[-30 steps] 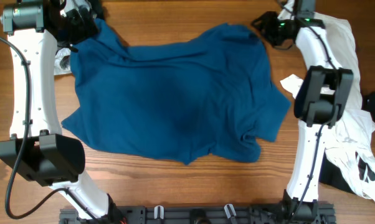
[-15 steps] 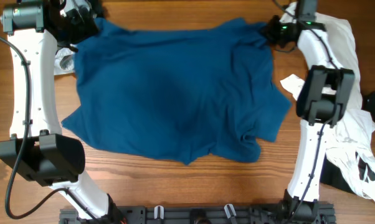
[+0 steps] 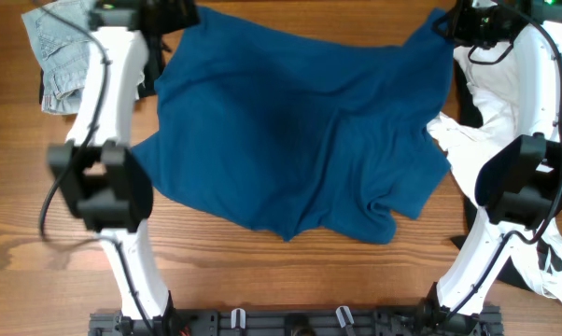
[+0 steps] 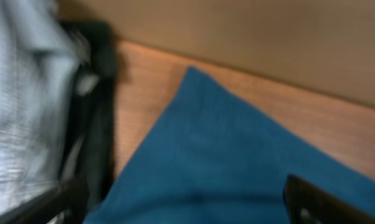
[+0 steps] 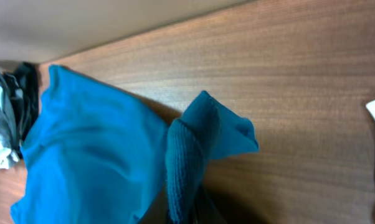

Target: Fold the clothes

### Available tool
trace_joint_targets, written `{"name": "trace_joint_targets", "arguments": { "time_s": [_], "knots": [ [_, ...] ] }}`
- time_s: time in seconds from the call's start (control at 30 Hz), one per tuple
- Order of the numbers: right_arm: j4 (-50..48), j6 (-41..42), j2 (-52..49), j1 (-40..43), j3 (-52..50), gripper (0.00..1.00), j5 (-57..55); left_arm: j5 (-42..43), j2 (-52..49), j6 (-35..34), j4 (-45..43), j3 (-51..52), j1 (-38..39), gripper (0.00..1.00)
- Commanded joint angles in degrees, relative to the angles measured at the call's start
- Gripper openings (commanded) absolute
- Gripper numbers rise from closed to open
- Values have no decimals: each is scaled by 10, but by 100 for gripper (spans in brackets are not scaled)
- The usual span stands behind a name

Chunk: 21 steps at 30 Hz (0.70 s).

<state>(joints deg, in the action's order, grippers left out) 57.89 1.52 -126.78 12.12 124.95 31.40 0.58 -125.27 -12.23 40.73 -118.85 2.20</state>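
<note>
The spread blue cloth (image 3: 407, 112) is beside the white garment. My right gripper will move back over the cloth and let go of the ribbed fold.
The clothes, one large dark blue garment (image 3: 300, 131), lie spread over the wooden table with creases through the middle. My right gripper (image 3: 446, 23) is at the garment's far right corner and is shut on a bunched fold of it (image 5: 190, 208). From that hold the blue cloth (image 5: 94, 149) fans out to the left. My left gripper (image 3: 174, 14) is at the far left corner. In its wrist view the two fingers (image 4: 318, 202) stand wide apart, with blue cloth (image 4: 225, 149) lying between them. The left gripper (image 4: 184, 205) is open.
A light denim piece (image 3: 62, 42) lies at the far left corner, with a dark item (image 4: 100, 56) beside it. A white garment with black marks (image 3: 468, 140) is heaped along the right edge by the right arm's base. A black rail (image 3: 290, 322) runs along the front.
The right gripper has shut on the garment's far right corner. Both grippers have shifted right and the garment's far edge went with them, uncovering the denim piece.
</note>
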Motion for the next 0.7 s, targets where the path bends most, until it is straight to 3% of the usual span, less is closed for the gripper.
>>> {"name": "trace_joint_targets", "arguments": {
  "time_s": [0.0,0.07,0.3,0.33,0.37,0.4,0.43,0.53,0.67],
  "knots": [
    [24,-30,-9,-15,-1,4,-32,0,-95,48,-83,-3,23,100],
    [40,-30,-9,-30,-1,4,-70,-2,-159,52,-165,-3,31,100],
    [38,-27,-9,-59,-1,4,-100,-1,-256,52,-259,-3,32,99],
    [37,-24,-9,-59,-2,5,-100,-2,-261,52,-259,-3,32,96],
    [32,-14,-9,-59,-1,5,-101,-2,-261,52,-246,-3,32,84],
    [27,-13,-9,-59,-1,5,-100,-2,-261,52,-217,-3,33,75],
    [24,-10,-9,-59,-1,5,-100,-17,-261,52,-157,-3,35,73],
    [23,-9,-9,-59,-1,6,-100,-45,-261,51,26,-3,36,82],
    [23,-9,-9,-59,-1,7,-100,-42,-261,-7,237,-3,36,88]
  ]
}}
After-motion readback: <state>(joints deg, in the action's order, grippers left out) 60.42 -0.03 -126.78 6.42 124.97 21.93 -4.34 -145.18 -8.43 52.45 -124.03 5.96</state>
